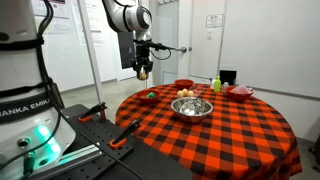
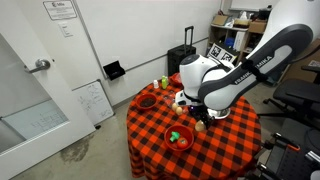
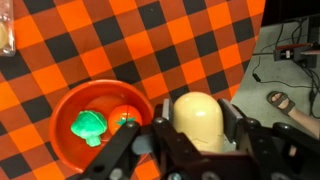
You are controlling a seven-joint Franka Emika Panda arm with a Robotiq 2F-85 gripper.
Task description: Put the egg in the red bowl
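Note:
The egg point(image 3: 198, 110) needs to go into the red bowl next, so I need to move my gripper down and to the left in the wrist view to the bowl, lower the egg inside and let go of it.
My gripper point(image 3: 200, 128) is shut on the egg point(image 3: 198, 110), a pale yellow oval held between the two fingers. In the wrist view the red bowl point(image 3: 70, 110) lies just left of the egg, below it on the checked cloth. It holds a green toy point(image 3: 88, 125) and a red-orange toy point(image 3: 124, 116). In an exterior view the gripper point(image 1: 143, 70) hangs above the red bowl point(image 1: 146, 96) at the near-left edge of the table. In the other one the gripper is in view, and the bowl point(image 2: 179, 137) shows in front.
A steel bowl point(image 1: 192, 107) stands mid-table with tan lumps point(image 1: 186, 94) behind it. A dark-red bowl point(image 1: 184, 84), a pinkish-red dish point(image 1: 240, 92) and a green bottle point(image 1: 216, 84) stand at the back. The round table point(image 1: 230, 135) drops off just beside the red bowl.

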